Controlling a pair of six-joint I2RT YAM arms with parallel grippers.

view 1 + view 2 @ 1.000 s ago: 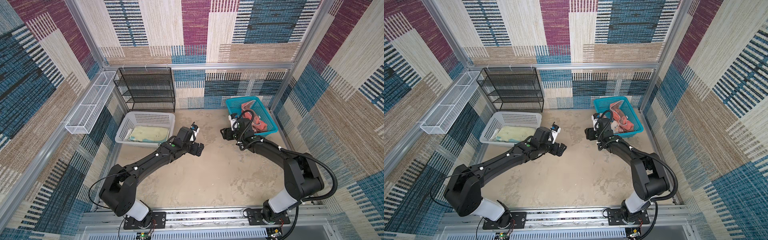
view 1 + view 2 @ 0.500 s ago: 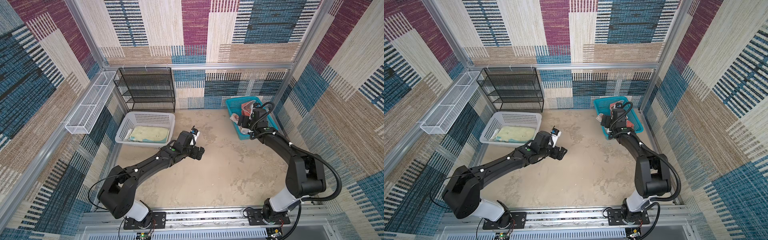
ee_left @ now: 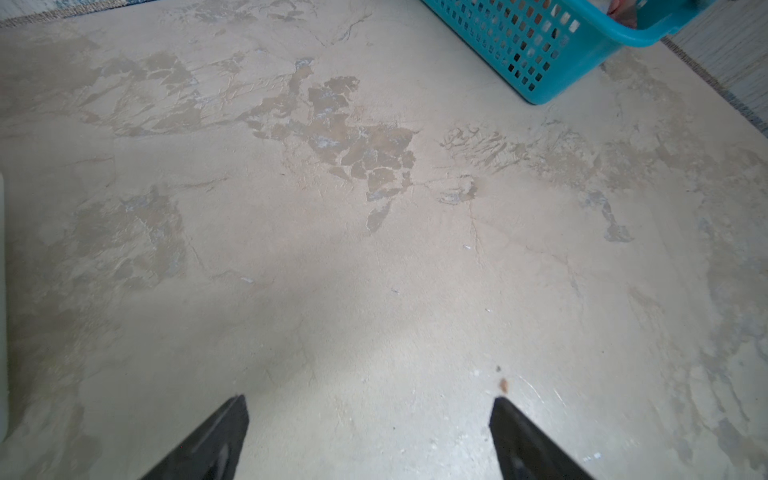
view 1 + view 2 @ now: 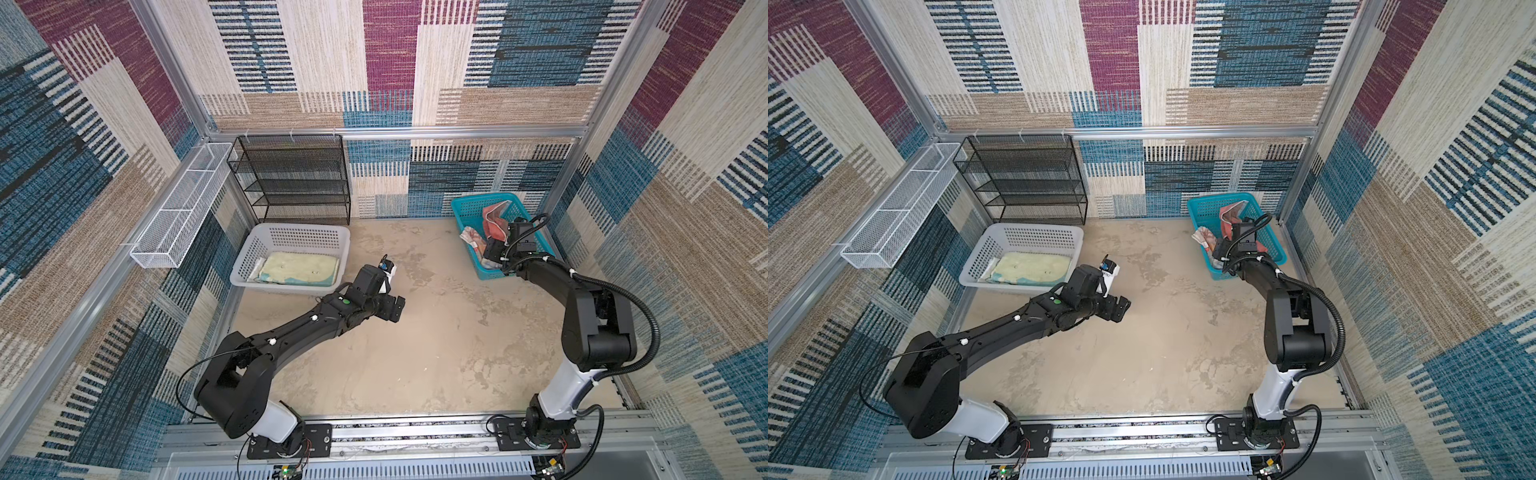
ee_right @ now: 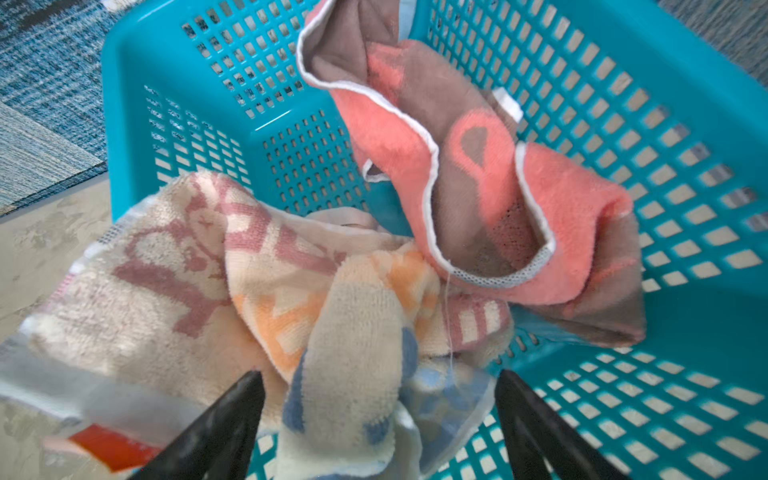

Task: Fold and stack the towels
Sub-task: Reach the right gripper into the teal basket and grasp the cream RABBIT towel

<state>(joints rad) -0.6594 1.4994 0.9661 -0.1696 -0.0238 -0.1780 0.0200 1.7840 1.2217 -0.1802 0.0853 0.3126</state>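
My right gripper should next close its open fingers on the raised fold of the lettered towel, because the fold is already between the fingers.
A teal basket at the back right holds crumpled towels: a coral-orange and brown one and a white lettered one draped over the left rim. My right gripper hangs over this basket. In the right wrist view it is open, its black fingers either side of a raised fold of the lettered towel; the coral towel lies beyond. A pale yellow towel lies flat in the white basket. My left gripper is open and empty above bare table.
A black wire shelf rack stands against the back wall, and a white wire tray hangs on the left wall. The beige table stretches between the two arms. The teal basket shows far ahead of the left gripper.
My right arm has swung from beside the teal basket to over it and come down on the towels. The left gripper has drawn back a little and stays open.
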